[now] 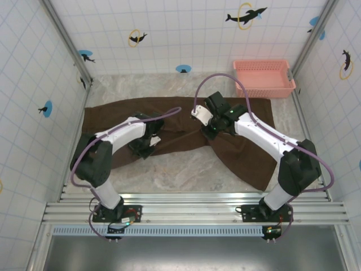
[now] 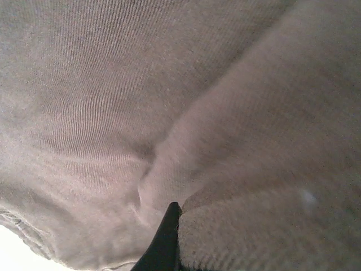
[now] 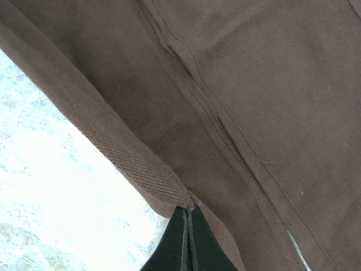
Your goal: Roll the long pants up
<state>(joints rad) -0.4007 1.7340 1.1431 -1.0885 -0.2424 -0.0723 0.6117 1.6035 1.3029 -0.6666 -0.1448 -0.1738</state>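
My right gripper will next pull the side edge it holds outward toward the far edge of the pants and release it, because one leg (image 1: 248, 161) lies slanted.
The long pants (image 1: 113, 117), dark brown, lie spread across the table from the left wall to the right front, one leg (image 1: 248, 161) angling toward the near edge. My left gripper (image 1: 144, 148) is down on the cloth's near edge at left centre. Up close, one black finger (image 2: 165, 240) shows, with a fold of the pants (image 2: 113, 84) pressed against it and covering the other side. My right gripper (image 1: 210, 133) is at the crotch area. Its two fingers stand together, pinching the side edge (image 3: 189, 208) of the pants (image 3: 254, 84).
A pink plastic basket (image 1: 264, 79) stands at the back right corner, just beyond the pants. Bare marble tabletop (image 1: 180, 169) lies between the arms toward the near rail. Tiled walls close in left, right and back.
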